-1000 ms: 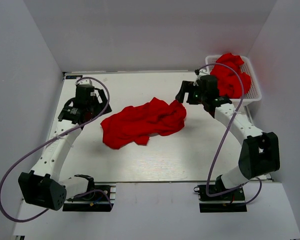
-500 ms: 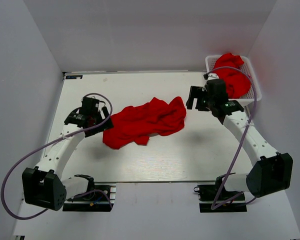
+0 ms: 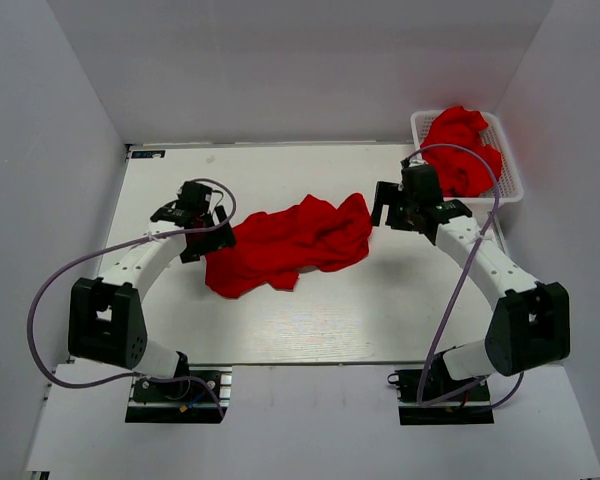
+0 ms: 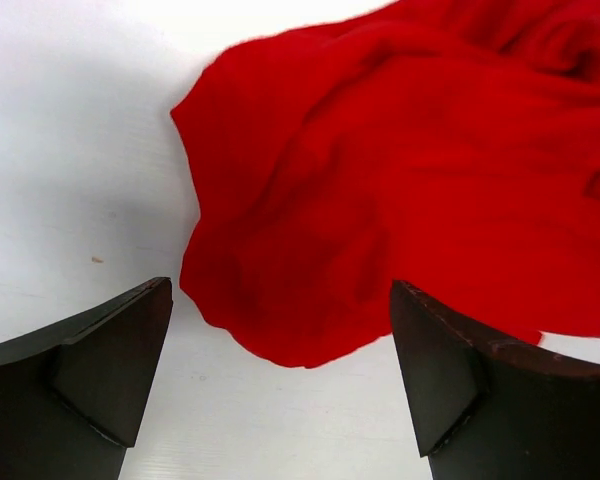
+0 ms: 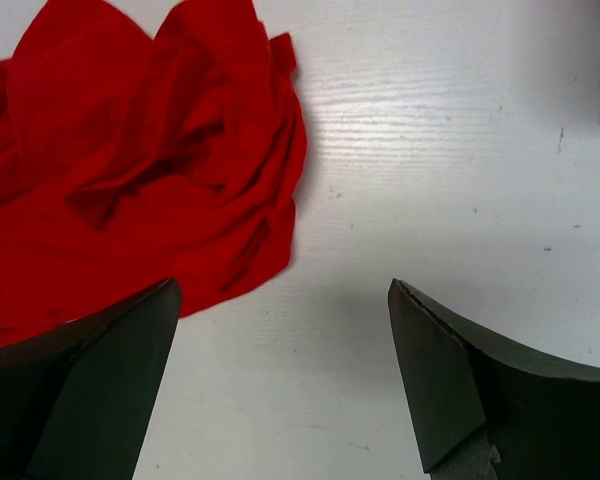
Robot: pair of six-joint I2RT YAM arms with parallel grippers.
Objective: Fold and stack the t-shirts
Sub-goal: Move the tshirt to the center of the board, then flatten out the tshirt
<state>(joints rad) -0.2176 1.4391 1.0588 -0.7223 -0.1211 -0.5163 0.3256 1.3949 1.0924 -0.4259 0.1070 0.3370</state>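
The shirt's near corner (image 3: 218, 280) (image 4: 225, 295) lies below and back, showing between my left gripper's open fingers, so the gripper lowers backward and closes there next.
A crumpled red t-shirt (image 3: 285, 245) lies on the white table, mid-table. More red t-shirts (image 3: 462, 150) are heaped in the white basket at the back right. My left gripper (image 3: 212, 241) is open and empty at the shirt's left edge; in the left wrist view the shirt (image 4: 410, 180) lies just ahead of the gripper (image 4: 280, 385), its hem between the fingers. My right gripper (image 3: 382, 206) is open and empty beside the shirt's right end; in the right wrist view the shirt (image 5: 130, 170) lies ahead and left of the gripper (image 5: 280, 385).
The white lattice basket (image 3: 510, 165) stands at the table's back right corner. White walls close in the table on the left, back and right. The arms' purple cables loop over the table's sides.
My left gripper has moved right, up to the shirt's left edge. My right gripper has drawn back slightly from the shirt's right end; the shirt is still crumpled.
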